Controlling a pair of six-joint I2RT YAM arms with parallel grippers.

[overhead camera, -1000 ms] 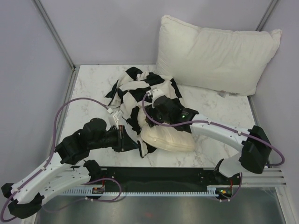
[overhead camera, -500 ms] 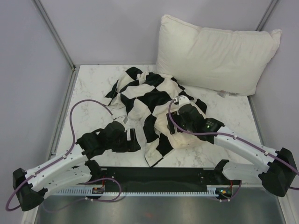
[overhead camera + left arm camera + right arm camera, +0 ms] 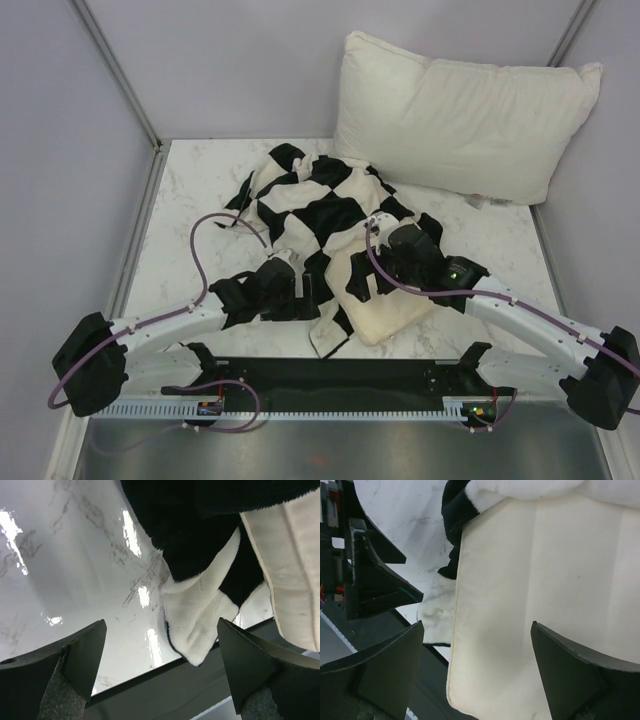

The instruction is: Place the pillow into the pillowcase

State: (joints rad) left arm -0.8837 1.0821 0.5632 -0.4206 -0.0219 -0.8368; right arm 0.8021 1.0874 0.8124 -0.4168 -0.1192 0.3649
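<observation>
My left gripper is above the pillowcase's black edge (image 3: 320,285) (image 3: 191,561) and needs to go down onto it, moving toward the cream pillow.
The black-and-white checkered pillowcase (image 3: 320,200) lies crumpled in the middle of the marble table (image 3: 190,200). The cream pillow (image 3: 388,308) pokes out of the pillowcase's near end, with the rest of it under the fabric. My left gripper (image 3: 308,293) stands open just left of the pillowcase's near corner (image 3: 200,625), holding nothing. The pillow's edge (image 3: 295,575) shows at the right of the left wrist view. My right gripper (image 3: 385,272) hangs open over the pillow (image 3: 545,580), apart from it, with the pillowcase's hem (image 3: 462,502) above the pillow.
A big puffy white pillow (image 3: 460,110) leans on the back wall at the right. A black rail (image 3: 340,375) runs along the table's near edge, right under the pillow's end. Grey walls with metal posts (image 3: 115,75) close in both sides.
Both grippers have opened and let go of the cloth. The left arm came down, and the right arm moved right and towards the near edge. The pillow now lies nearer and further right, with the pillowcase lying over more of it.
</observation>
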